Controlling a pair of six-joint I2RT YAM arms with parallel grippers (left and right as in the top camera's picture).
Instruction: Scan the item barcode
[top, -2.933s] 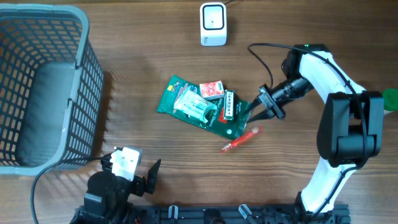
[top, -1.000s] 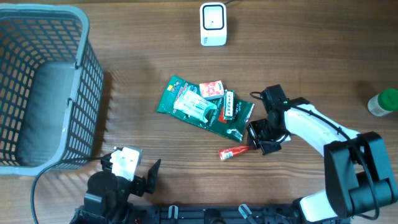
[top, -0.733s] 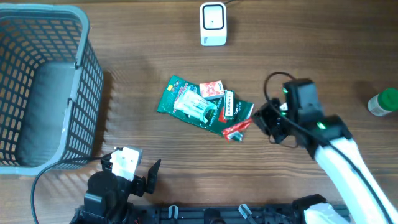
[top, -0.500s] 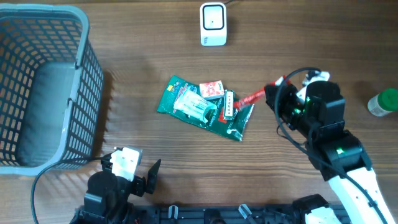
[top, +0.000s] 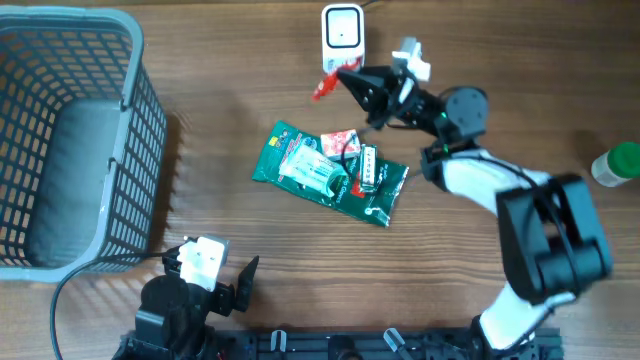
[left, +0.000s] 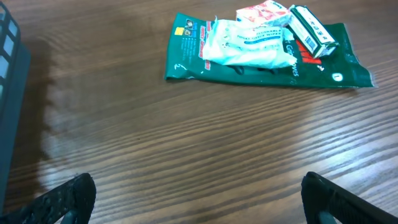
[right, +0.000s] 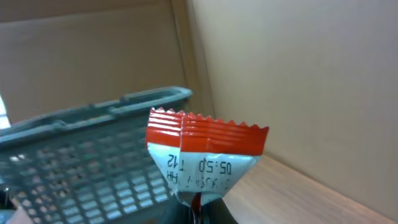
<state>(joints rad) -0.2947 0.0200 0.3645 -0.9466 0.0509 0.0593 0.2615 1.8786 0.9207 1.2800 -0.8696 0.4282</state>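
The sachet goes across the scanner (top: 342, 38) next, just above my right gripper's fingers in the overhead view. It then swings down for release on the bare wood (top: 629, 128) beside the green-capped bottle.
My right gripper (top: 343, 77) is shut on a small red-and-white sachet (top: 322, 88), held above the table just below the white barcode scanner (top: 342, 38) at the far edge. In the right wrist view the sachet (right: 205, 155) sticks up from the closed jaws, its red crimped end on top and printed digits facing the camera. My left gripper (left: 199, 202) stands open over bare wood at the near left, with nothing between its fingers (left: 78, 193).
A green pouch (top: 330, 178) with a white packet, a red-and-white box and a narrow carton on it lies mid-table. A grey mesh basket (top: 70, 140) stands at the left. A white bottle with a green lid (top: 620, 163) sits at the right edge.
The right gripper lifted the red sachet from the table in front of the pile and carried it up and left to just in front of the scanner. The left arm has not moved.
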